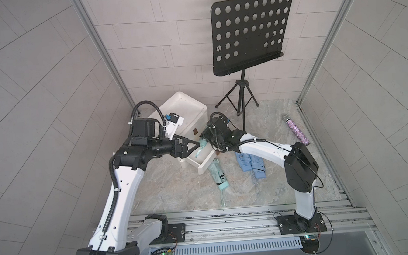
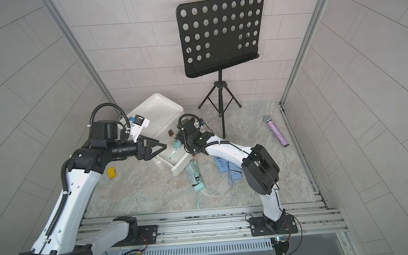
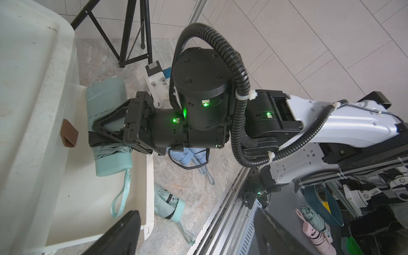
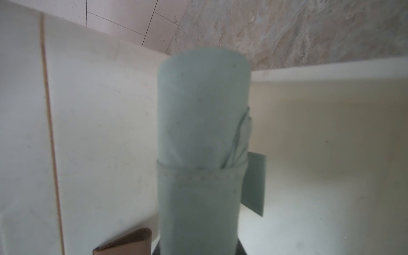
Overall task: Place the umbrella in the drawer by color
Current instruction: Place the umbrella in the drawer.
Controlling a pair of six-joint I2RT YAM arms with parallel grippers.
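Observation:
The bare bottom of the open drawer is below, so the robot's right gripper will next bring the folded mint-green umbrella (image 1: 202, 142) down onto the drawer's bottom next to the cabinet front and let go of it there.
My right gripper (image 3: 93, 132) is shut on a folded mint-green umbrella (image 1: 202, 142), gripping it across its middle. It holds the umbrella (image 3: 106, 97) over the open white drawer (image 1: 204, 168), near the cabinet front, with the wrist strap (image 3: 121, 196) hanging into the drawer (image 3: 149, 187). In the right wrist view the umbrella (image 4: 203, 132) fills the centre and hides the jaws. My left gripper (image 1: 198, 145) hovers beside the drawer's left side, open and holding nothing (image 3: 196, 238). A second mint umbrella (image 1: 216, 174) and light blue umbrellas (image 1: 251, 165) lie on the floor in front of the drawer.
The white cabinet (image 1: 182, 110) has a brown pull tab (image 3: 69, 133) on its upper drawer. A black music stand (image 1: 242, 89) stands behind at the right. A glittery microphone (image 1: 298, 132) lies at the far right, and a small yellow block (image 2: 111, 172) lies under my left arm.

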